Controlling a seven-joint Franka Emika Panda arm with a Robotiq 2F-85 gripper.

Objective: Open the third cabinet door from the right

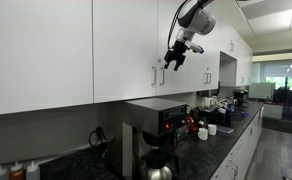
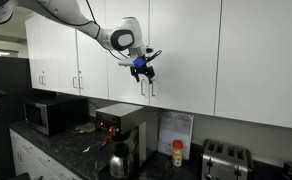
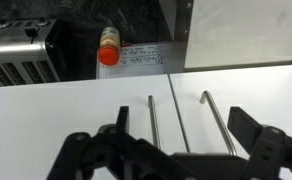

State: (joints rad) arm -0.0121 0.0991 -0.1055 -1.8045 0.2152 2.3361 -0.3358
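Note:
Both handles lie between the robot's open fingers, so the gripper will come down toward the doors and to the left in the wrist view, around the toaster-side handle (image 1: pixel 164 76) (image 3: pixel 154 122).
A row of white upper cabinet doors runs along the wall in both exterior views. Two thin metal bar handles hang side by side at a door seam, one (image 3: pixel 152 120) on the left door (image 3: pixel 76 115) and one (image 3: pixel 218 120) on the right door (image 3: pixel 256 95). They also show in both exterior views (image 1: pixel 158 75) (image 2: pixel 146 88). My gripper (image 3: pixel 181 125) is open and empty, close in front of the doors, with both handles between its fingers. It hovers just above the handles in both exterior views (image 1: pixel 172 60) (image 2: pixel 142 70).
Below the cabinets a dark countertop (image 2: pixel 61 150) holds a coffee machine (image 2: pixel 119 128) with a pot (image 2: pixel 121 160), a microwave (image 2: pixel 44 115), a toaster (image 2: pixel 223 158) and a red-capped bottle (image 2: pixel 178 153). More appliances and cups stand along the counter (image 1: pixel 208 125).

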